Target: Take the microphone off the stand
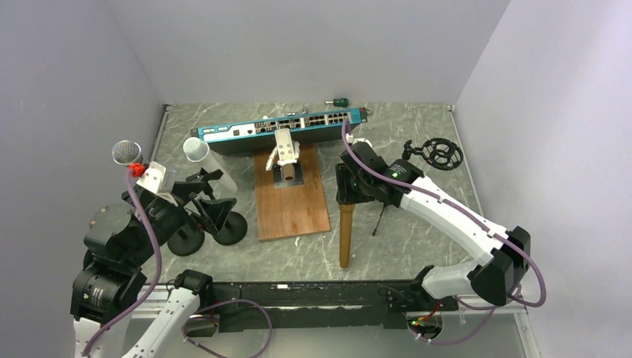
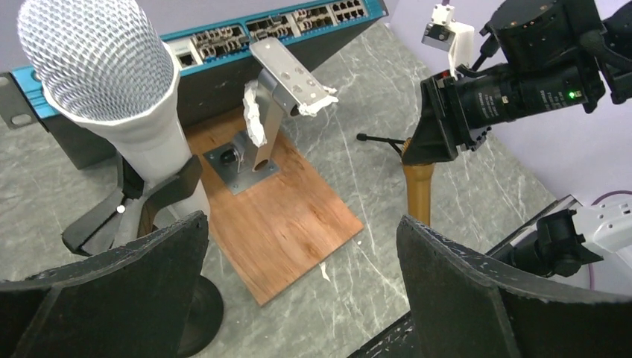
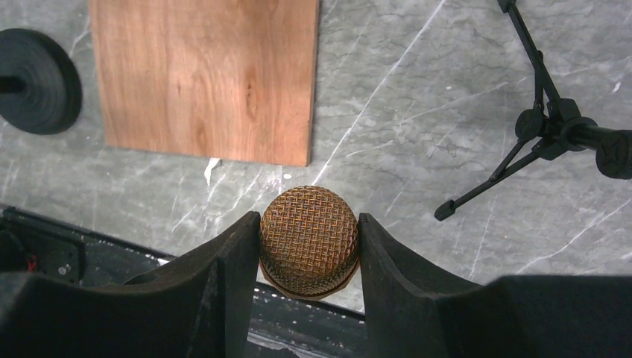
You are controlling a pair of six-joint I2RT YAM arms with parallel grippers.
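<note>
My right gripper holds the gold-brown microphone. Next, it needs to put the microphone down on the table (image 1: 339,218) (image 3: 349,136) beside the edge of the wooden board.
My right gripper (image 3: 309,227) is shut on a gold-brown microphone (image 3: 309,250), its fingers pressing both sides of the mesh head. In the top view the right gripper (image 1: 346,192) holds this microphone (image 1: 345,235) upright, handle pointing down, left of the black tripod stand (image 1: 434,154). The tripod's legs (image 3: 538,127) stand apart from the microphone. My left gripper (image 2: 302,224) is open and empty, next to a white microphone (image 2: 112,82) sitting in a black clip stand (image 2: 160,192). It appears at the left in the top view (image 1: 205,194).
A wooden board (image 1: 292,201) with a metal bracket (image 1: 285,153) lies mid-table. A blue network switch (image 1: 283,128) sits along the back. Two round-based black stands (image 1: 231,227) are at the left, and a second silver-headed microphone (image 1: 125,152) is above the left arm.
</note>
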